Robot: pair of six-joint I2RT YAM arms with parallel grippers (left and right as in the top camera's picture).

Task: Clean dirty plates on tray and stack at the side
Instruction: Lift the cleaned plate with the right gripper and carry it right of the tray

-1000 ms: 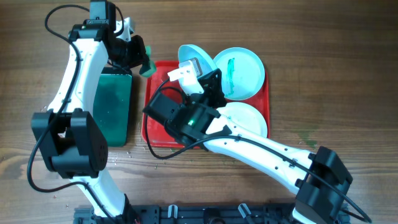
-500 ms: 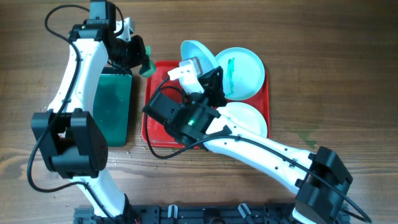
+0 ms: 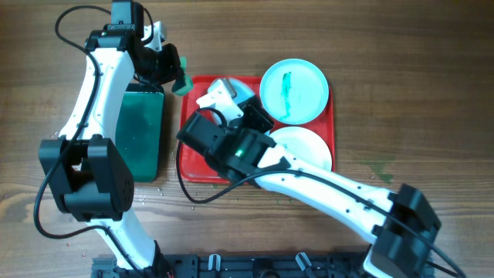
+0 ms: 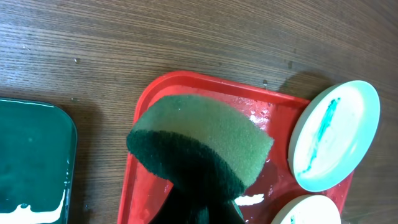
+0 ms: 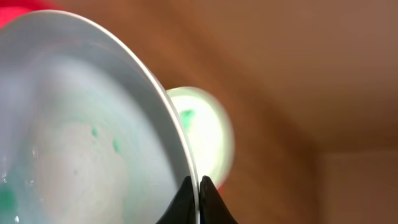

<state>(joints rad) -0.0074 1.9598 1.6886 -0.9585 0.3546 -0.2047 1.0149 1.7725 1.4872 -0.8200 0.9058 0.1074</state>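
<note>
The clear tabletop lies to my right gripper's right in the overhead view, so it should next swing past the tray's edge and down to release the plate there.
The red tray (image 3: 187, 154) lies mid-table. My right gripper (image 3: 238, 103) is shut on the rim of a pale-blue plate (image 3: 245, 90) and holds it tilted on edge over the tray's back left part. In the right wrist view the fingers (image 5: 200, 185) pinch the rim of this plate (image 5: 74, 137), which has faint teal specks. A second plate (image 3: 294, 91) with a teal streak rests at the tray's back right. A third plate (image 3: 302, 147) lies at the front right. My left gripper (image 3: 176, 79) is shut on a green sponge (image 3: 184, 85) just beyond the tray's back left corner.
A dark green tray (image 3: 140, 131) with a wet surface lies left of the red tray, under my left arm. In the left wrist view the sponge (image 4: 199, 140) hangs over the red tray's corner (image 4: 142, 149), with the streaked plate (image 4: 333, 134) to the right.
My right gripper has swung its plate left and down, from over the tray's back edge to lower over the tray. The streaked plate now shows in full. The left arm has not moved.
</note>
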